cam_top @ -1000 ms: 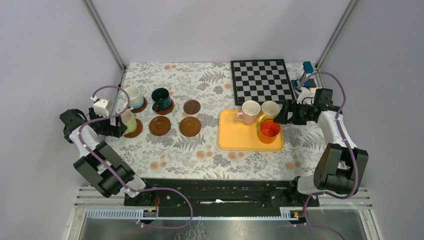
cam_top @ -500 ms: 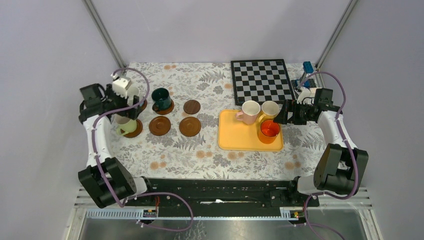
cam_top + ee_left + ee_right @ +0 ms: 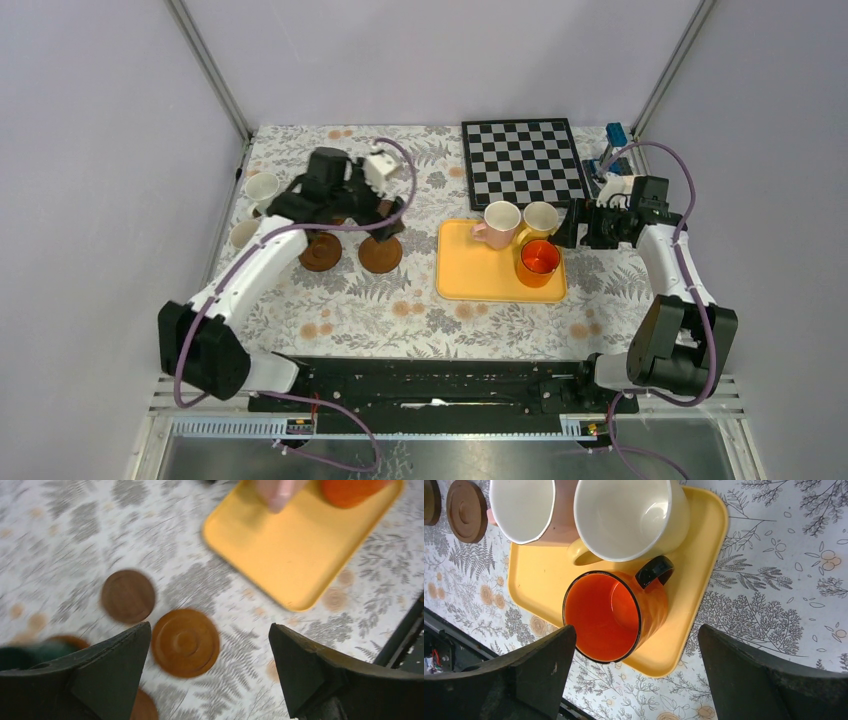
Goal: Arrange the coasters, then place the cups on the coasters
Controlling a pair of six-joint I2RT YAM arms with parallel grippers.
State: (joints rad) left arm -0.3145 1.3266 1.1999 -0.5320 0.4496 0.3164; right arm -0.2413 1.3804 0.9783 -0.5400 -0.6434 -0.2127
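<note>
I need to move my left gripper to the right in the top view and down onto the pink cup's handle (image 3: 479, 234) (image 3: 279, 501) next, as it lies below on that side, facing my left gripper.
My left gripper (image 3: 374, 215) hangs open over the middle coasters. In the left wrist view, blurred, it (image 3: 210, 626) has a brown coaster (image 3: 185, 642) in the left part of the gap, another coaster (image 3: 128, 596) beyond, and the dark green cup (image 3: 20, 655) at the left edge. Two bare coasters (image 3: 320, 252) (image 3: 380, 254) lie side by side. A white cup (image 3: 262, 187) and a light green cup (image 3: 243, 235) stand far left. The pink cup (image 3: 497, 222), cream-yellow cup (image 3: 540, 218) and orange cup (image 3: 538, 260) stand on the tray. My right gripper (image 3: 570, 228) is open beside them, the orange cup (image 3: 609, 615) before its fingers (image 3: 636, 630).
The yellow tray (image 3: 470, 275) lies right of centre on the flowered cloth. A chessboard (image 3: 523, 160) lies at the back right. A blue object (image 3: 617, 133) and cables sit in the far right corner. Metal frame posts rise at both back corners.
My left arm has swung from the cups at the far left rightward and now hangs over the middle coasters, still open. The right arm has barely moved.
</note>
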